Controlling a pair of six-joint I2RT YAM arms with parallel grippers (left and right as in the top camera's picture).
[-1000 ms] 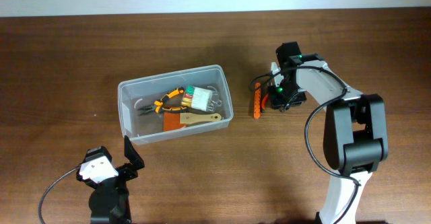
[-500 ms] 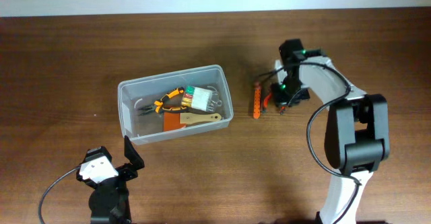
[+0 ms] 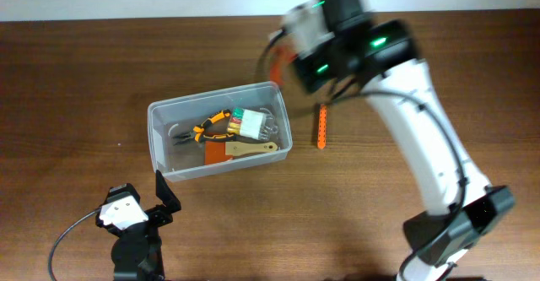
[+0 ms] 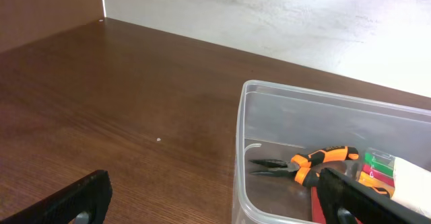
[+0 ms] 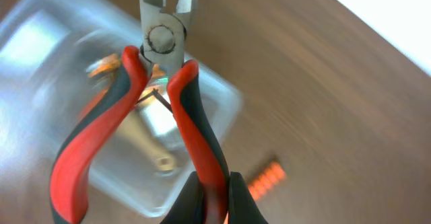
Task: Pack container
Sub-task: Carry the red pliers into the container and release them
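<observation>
The wooden-handled tool's red end [image 3: 216, 153] lies down to the left in the overhead view, so my right gripper should lower that way next and release the pliers.
The container [image 3: 160, 146] is a large clear bin at centre left of the table; it also shows in the left wrist view [image 4: 303, 97] and, blurred, in the right wrist view [image 5: 40, 56]. My right gripper [image 5: 214, 190] is shut on one handle of red-handled pliers [image 5: 158, 46] and holds them in the air above the bin's right end. In the overhead view the right gripper [image 3: 295, 43] is blurred with motion. My left gripper [image 4: 215, 207] is open and empty, low at the bin's front left corner [image 3: 145, 201].
Inside the bin lie orange-and-black pliers [image 3: 211, 126], a small clear box with colourful contents [image 3: 251, 123] and a wooden-handled tool [image 3: 245, 148]. A ridged orange stick [image 3: 321, 126] lies on the table right of the bin, and also shows in the right wrist view [image 5: 264, 177].
My right arm has risen from the table beside the orange stick and swung left and back toward the bin, carrying the red pliers. The left arm has not moved.
</observation>
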